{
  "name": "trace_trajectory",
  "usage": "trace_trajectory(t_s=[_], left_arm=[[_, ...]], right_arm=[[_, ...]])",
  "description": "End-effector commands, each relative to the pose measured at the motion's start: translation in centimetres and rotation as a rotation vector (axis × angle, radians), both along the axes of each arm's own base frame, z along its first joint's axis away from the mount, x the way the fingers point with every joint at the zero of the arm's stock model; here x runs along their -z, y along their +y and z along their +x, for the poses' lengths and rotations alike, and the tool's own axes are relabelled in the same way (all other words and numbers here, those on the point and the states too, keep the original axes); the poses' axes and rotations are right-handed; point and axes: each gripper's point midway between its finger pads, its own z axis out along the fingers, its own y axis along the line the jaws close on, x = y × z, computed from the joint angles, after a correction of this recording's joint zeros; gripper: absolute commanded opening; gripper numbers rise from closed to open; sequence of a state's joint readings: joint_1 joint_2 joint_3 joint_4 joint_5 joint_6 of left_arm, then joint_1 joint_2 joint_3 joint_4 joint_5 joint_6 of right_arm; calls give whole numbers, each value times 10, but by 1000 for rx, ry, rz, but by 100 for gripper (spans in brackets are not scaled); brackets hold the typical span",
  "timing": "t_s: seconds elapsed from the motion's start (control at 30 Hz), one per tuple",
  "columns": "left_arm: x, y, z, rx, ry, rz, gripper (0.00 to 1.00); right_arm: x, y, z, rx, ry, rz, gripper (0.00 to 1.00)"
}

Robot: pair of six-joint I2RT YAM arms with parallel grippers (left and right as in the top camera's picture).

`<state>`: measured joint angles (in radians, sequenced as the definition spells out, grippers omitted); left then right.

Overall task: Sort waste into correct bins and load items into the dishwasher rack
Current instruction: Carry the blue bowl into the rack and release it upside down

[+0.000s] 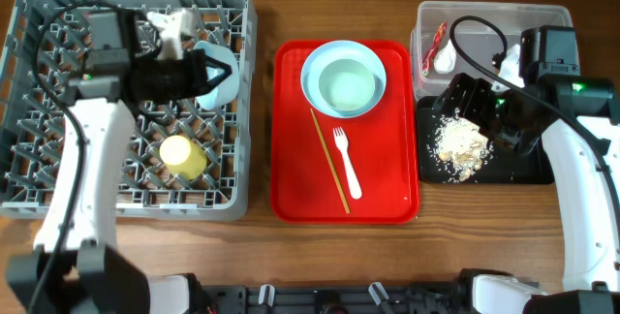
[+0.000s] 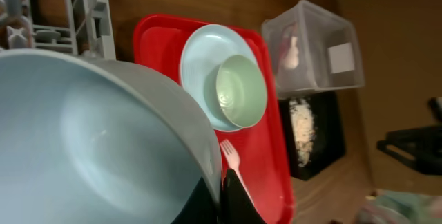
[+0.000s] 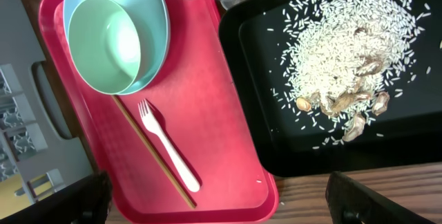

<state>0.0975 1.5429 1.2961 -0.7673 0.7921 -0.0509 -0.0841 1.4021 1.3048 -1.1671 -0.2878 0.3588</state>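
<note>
My left gripper lowers and tilts the pale blue bowl down onto the rack's wires outward of the yellow cup point(image 1: 182, 156) next, because the cup takes the nearer spot.
My left gripper point(image 1: 199, 74) is shut on the rim of a pale blue bowl point(image 1: 223, 79) and holds it tilted over the grey dishwasher rack point(image 1: 39, 173). This bowl fills the left wrist view point(image 2: 90, 134), pinched between the jaws point(image 2: 224, 198). A yellow cup point(image 1: 182, 156) lies in the rack. The plate point(image 1: 315, 77) with the second bowl point(image 1: 347, 86), the chopsticks point(image 1: 329, 159) and the fork point(image 1: 347, 164) lie on the red tray. My right gripper point(image 1: 472, 109) is open and empty over the black tray point(image 1: 518, 169), next to the rice crumbs point(image 1: 457, 142). The clear tub point(image 1: 484, 18) holds the wrapper point(image 1: 438, 41) and the white scrap point(image 1: 446, 59).
The red serving tray point(image 1: 387, 188) sits between the rack and the bins. In the right wrist view the rice point(image 3: 345, 44) is spread with some brown bits in the black tray point(image 3: 255, 113), and a few grains lie on the red tray point(image 3: 228, 134).
</note>
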Motion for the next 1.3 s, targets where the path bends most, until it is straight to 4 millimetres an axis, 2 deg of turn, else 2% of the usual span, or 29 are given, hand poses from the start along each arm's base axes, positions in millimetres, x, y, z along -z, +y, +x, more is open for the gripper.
trace_trajectory(t_s=[0.0,0.2,0.3,0.5,0.67,0.7,0.83,0.9,0.93,1.03,1.1,1.27], left_arm=[[-9,1,7,107,-43,-235,4],[-5,26,26,120,-87,-417,4],[3,36,32,118,-89,-474,4],[30,58,38,50,-24,-501,4],[51,88,36,-71,57,-451,6],[55,93,35,-97,79,-437,17],[77,113,26,-190,177,-362,24],[83,120,22,-220,207,-339,33],[85,123,21,-231,215,-333,39],[86,131,16,-260,238,-344,66],[87,136,13,-277,250,-345,69],[88,153,6,-329,271,-350,84]], right_arm=[[-11,0,2,7,-32,0,100],[-11,0,1,7,-31,0,100],[-11,0,1,7,-31,0,100],[-10,0,1,7,-30,0,100],[-10,-1,1,8,-30,-3,100],[-10,-1,1,8,-30,-3,100],[-10,-1,2,8,-32,-3,100],[-10,-1,2,8,-33,-4,100],[-10,-1,2,8,-33,-4,100],[-10,-1,2,8,-33,-4,100],[-10,-1,2,8,-33,-4,100],[-10,-1,2,7,-33,-4,100]])
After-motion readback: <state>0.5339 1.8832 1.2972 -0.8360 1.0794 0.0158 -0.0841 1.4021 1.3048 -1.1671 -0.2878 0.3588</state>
